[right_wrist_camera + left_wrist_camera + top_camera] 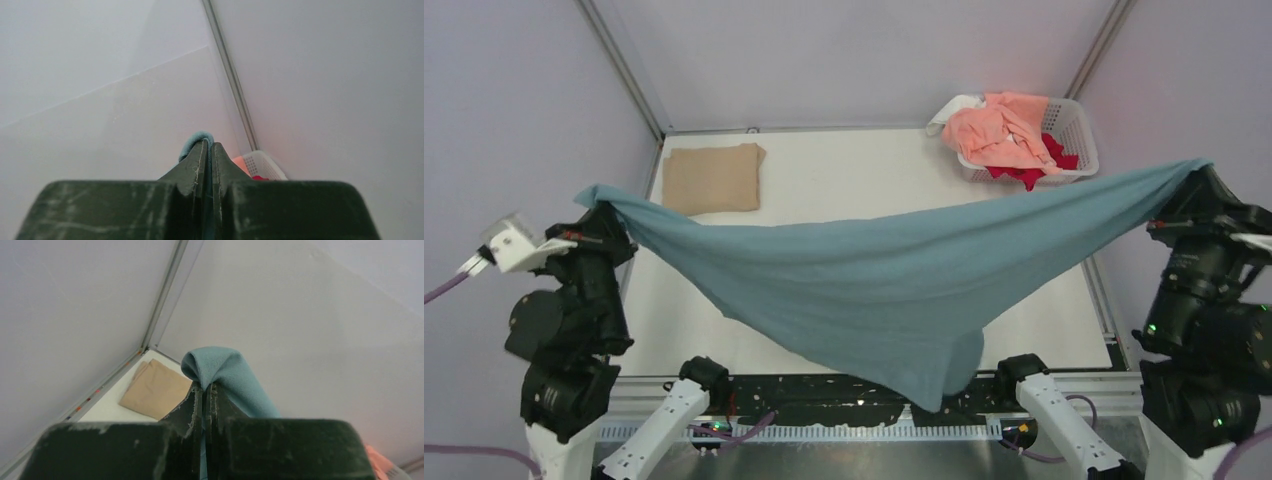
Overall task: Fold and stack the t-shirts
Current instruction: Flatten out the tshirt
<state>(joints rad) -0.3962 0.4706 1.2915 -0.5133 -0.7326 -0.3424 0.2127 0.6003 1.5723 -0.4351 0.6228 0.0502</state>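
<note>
The tabletop by the basket lies below my right gripper, to the gripper's left in the top view. My right gripper will move down, outward and across to let go of its corner of the t-shirt.
The teal-blue t-shirt [874, 290] hangs stretched in the air between both arms and sags toward the table's near edge. My left gripper [602, 208] is shut on its left corner, seen bunched above the jaws in the left wrist view [220, 371]. My right gripper [1199, 180] is shut on its right corner, a thin roll of cloth in the right wrist view [196, 141]. A folded tan t-shirt [714, 178] lies flat at the table's back left and also shows in the left wrist view [155, 390]. Peach-pink [999, 130], red [1034, 172] and white shirts sit in the basket.
A white lattice basket [1074, 125] stands at the back right corner, also visible in the right wrist view [262, 165]. Frame posts and pale walls enclose the white table [854, 170].
</note>
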